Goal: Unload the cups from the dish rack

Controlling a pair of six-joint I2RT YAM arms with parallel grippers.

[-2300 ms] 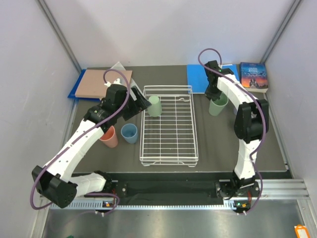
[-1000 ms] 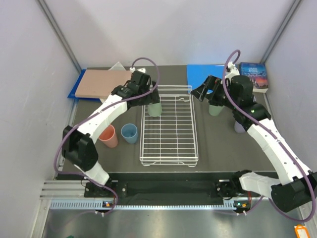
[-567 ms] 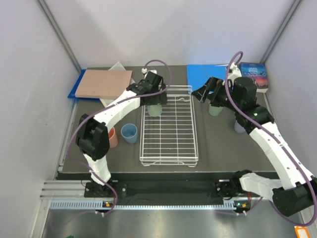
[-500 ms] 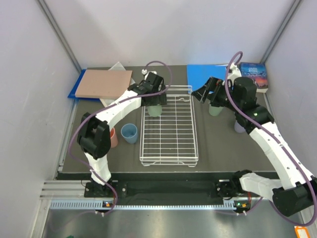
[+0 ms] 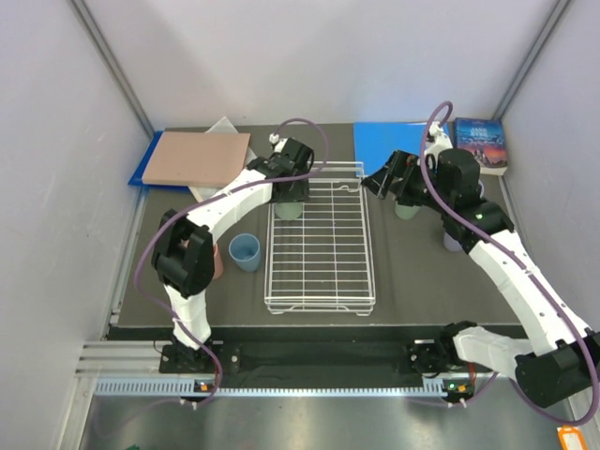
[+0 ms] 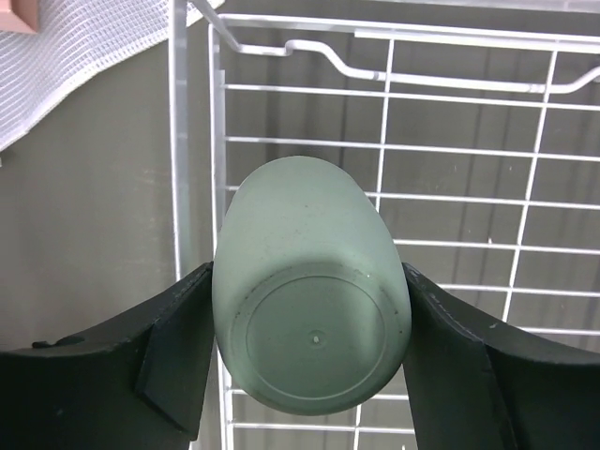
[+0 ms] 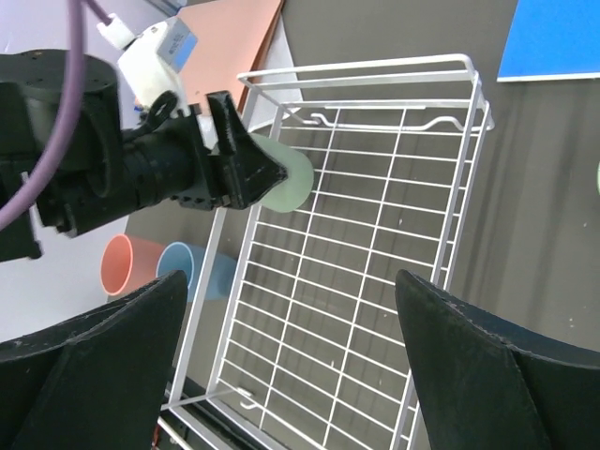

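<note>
My right gripper will go left in the top view, onto the pale green cup's free side (image 5: 289, 211) (image 7: 281, 156), since the left gripper's fingers leave it bare.
A pale green cup (image 6: 314, 328) stands mouth down in the far left corner of the white wire dish rack (image 5: 323, 272). My left gripper (image 5: 289, 192) is over it from above. Both fingers (image 6: 178, 356) press against its sides near the base, so the gripper is shut on it. The right wrist view shows the same cup (image 7: 291, 178) poking out past the left gripper. My right gripper (image 5: 382, 178) hovers open beyond the rack's far right corner, with only the rack (image 7: 375, 281) far below between its fingers (image 7: 94, 356).
A light blue cup (image 5: 245, 251) and a salmon cup (image 5: 218, 265), partly behind the left arm, stand left of the rack. A second green cup (image 5: 406, 208) and a lilac cup (image 5: 452, 242) stand to its right. A pink board (image 5: 195, 157), a blue folder (image 5: 384, 141) and a book (image 5: 480, 142) lie at the back.
My left gripper has moved right over the green cup and its jaws are now around the cup's sides. The right arm has risen and moved sideways, and its gripper has opened.
</note>
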